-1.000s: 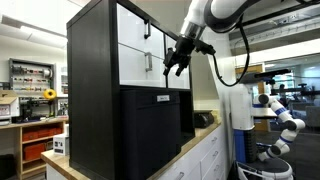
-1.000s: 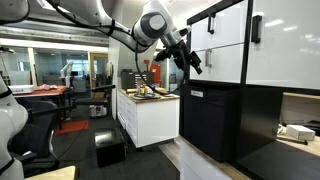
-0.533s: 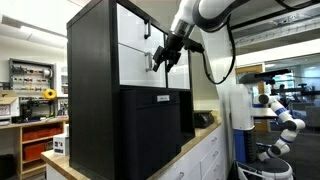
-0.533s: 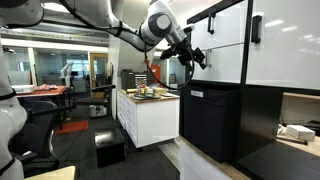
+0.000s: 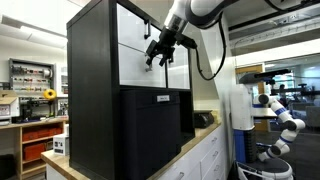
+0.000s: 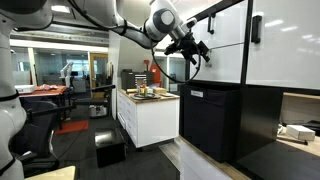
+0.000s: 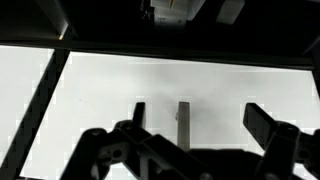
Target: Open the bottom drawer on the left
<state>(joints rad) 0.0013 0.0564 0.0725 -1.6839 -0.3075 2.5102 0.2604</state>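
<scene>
My gripper moves outward and down next, its open fingers straddling the upright bar handle point(image 7: 183, 125), since the bar lies outward of my gripper and slightly below.
The bottom drawer point(image 5: 133, 68) is a wide white flat front in the big black cabinet point(image 5: 92, 90); it also shows in an exterior view point(image 6: 218, 66) and fills the wrist view point(image 7: 100, 90). Its short silver vertical bar handle point(image 7: 183, 118) stands between my fingers without touching them, nearer the left finger. My gripper point(image 7: 200, 122) is open and empty. In both exterior views the gripper point(image 5: 157, 54) point(image 6: 200, 50) hangs right in front of the drawer face at handle height. The handle itself is visible by the gripper in the exterior views.
Another white drawer front point(image 5: 135, 28) sits above, and narrower white fronts point(image 6: 285, 45) lie beside. Below is a black bin with a small label point(image 5: 162, 98). A white counter unit point(image 6: 150, 115) with items stands nearby, and a white robot point(image 5: 280, 115) stands beyond.
The gripper has moved in toward the cabinet and slightly up, from in front of the drawer's outer edge to the handle. It has stayed open.
</scene>
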